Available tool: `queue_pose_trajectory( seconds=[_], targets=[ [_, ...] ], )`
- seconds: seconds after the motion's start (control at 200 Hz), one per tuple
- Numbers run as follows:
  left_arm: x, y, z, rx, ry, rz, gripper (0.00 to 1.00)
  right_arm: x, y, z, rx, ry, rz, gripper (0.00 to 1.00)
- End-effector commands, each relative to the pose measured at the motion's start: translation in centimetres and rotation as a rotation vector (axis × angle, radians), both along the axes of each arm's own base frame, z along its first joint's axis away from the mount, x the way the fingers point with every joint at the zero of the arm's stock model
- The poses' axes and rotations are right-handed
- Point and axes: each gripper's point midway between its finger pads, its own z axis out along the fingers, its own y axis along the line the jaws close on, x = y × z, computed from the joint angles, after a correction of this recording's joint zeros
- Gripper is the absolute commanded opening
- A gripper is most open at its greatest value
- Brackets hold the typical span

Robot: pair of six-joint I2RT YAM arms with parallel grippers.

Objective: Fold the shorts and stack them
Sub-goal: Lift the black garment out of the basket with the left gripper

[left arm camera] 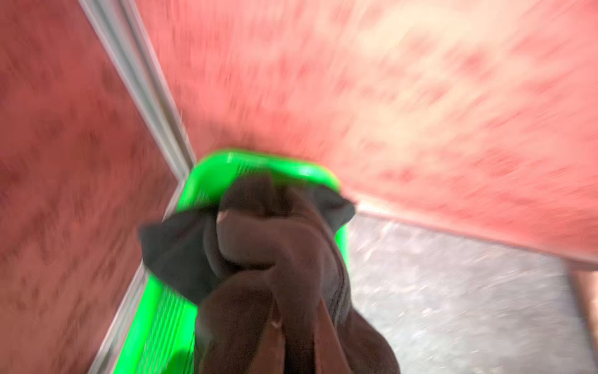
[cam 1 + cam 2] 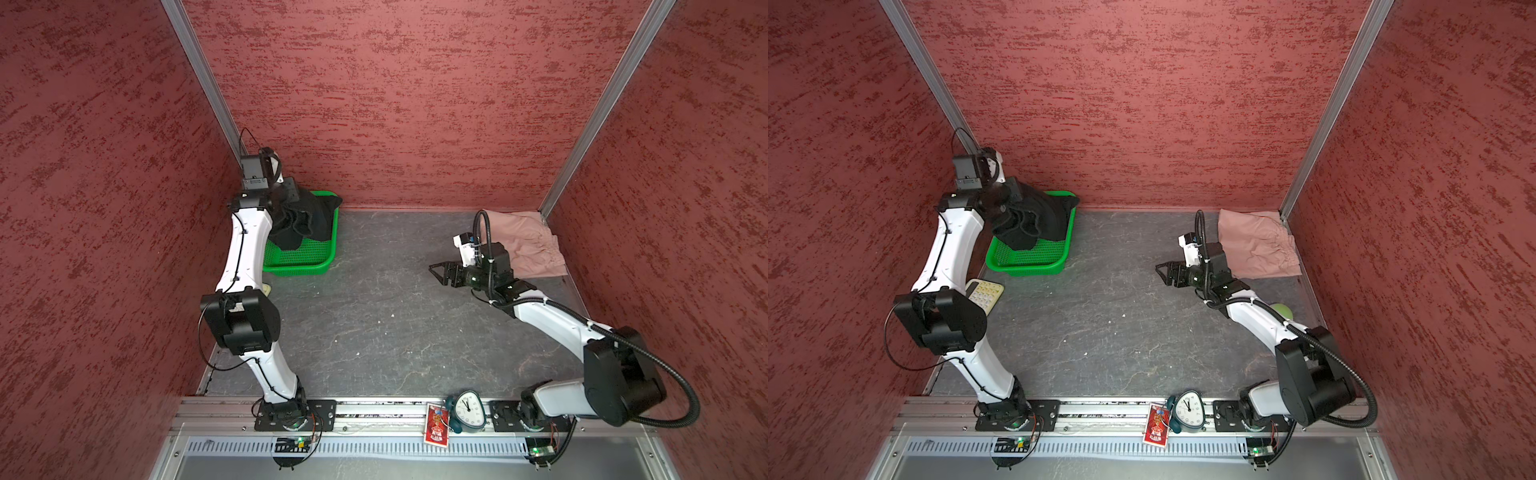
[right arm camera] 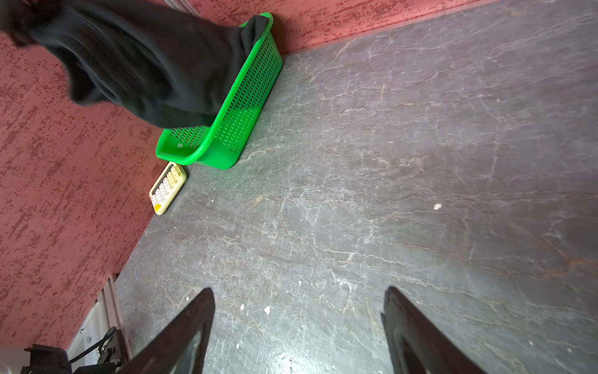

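Observation:
The lower end of the shorts still trails into the basket (image 2: pixel 299 270), so the left gripper next needs to swing up, over the bare middle of the tabletop and down to release the fold.
The black shorts (image 2: pixel 301 222) (image 2: pixel 1027 226) hang bunched from my left gripper (image 1: pixel 301 323), which is shut on a fold of the cloth. Their lower end still trails into the green basket (image 2: pixel 299 270) (image 3: pixel 246 97) at the back left. The left wrist view is blurred, and dark cloth (image 1: pixel 265 252) fills the space in front of the jaws. The pink shorts (image 2: pixel 530 245) (image 2: pixel 1256 245) lie folded flat in the back right corner. In front of them my right gripper (image 2: pixel 436 272) (image 3: pixel 299 301) is open over bare table, with nothing between its fingers.
A pale yellow calculator (image 2: pixel 984 295) (image 3: pixel 167 187) lies by the left wall in front of the basket. A small clock (image 2: pixel 468 409) and a red card (image 2: pixel 436 428) sit on the front rail. A green ball (image 2: pixel 1281 309) shows behind the right arm. Red walls enclose three sides.

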Motion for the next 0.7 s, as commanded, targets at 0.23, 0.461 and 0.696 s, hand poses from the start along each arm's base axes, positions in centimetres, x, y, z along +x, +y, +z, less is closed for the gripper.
queue_pose_trajectory(
  seconds=[0.23, 0.461, 0.696],
  targets=[
    [-7.2, -12.6, 19.6, -0.024, -0.463, -0.462, 0.00, 1.1, 1.7, 2.4, 0.075, -0.088, 0.037, 0.82],
    [-13.5, -21.3, 23.6, -0.065, -0.561, -0.710, 0.00, 1.5, 0.7, 2.6, 0.039, -0.112, -0.023, 0.82],
    [-12.6, -24.3, 15.4, -0.083, -0.288, -0.591, 0.00, 1.9, -2.9, 2.6, -0.121, -0.127, -0.181, 0.82]
  ],
)
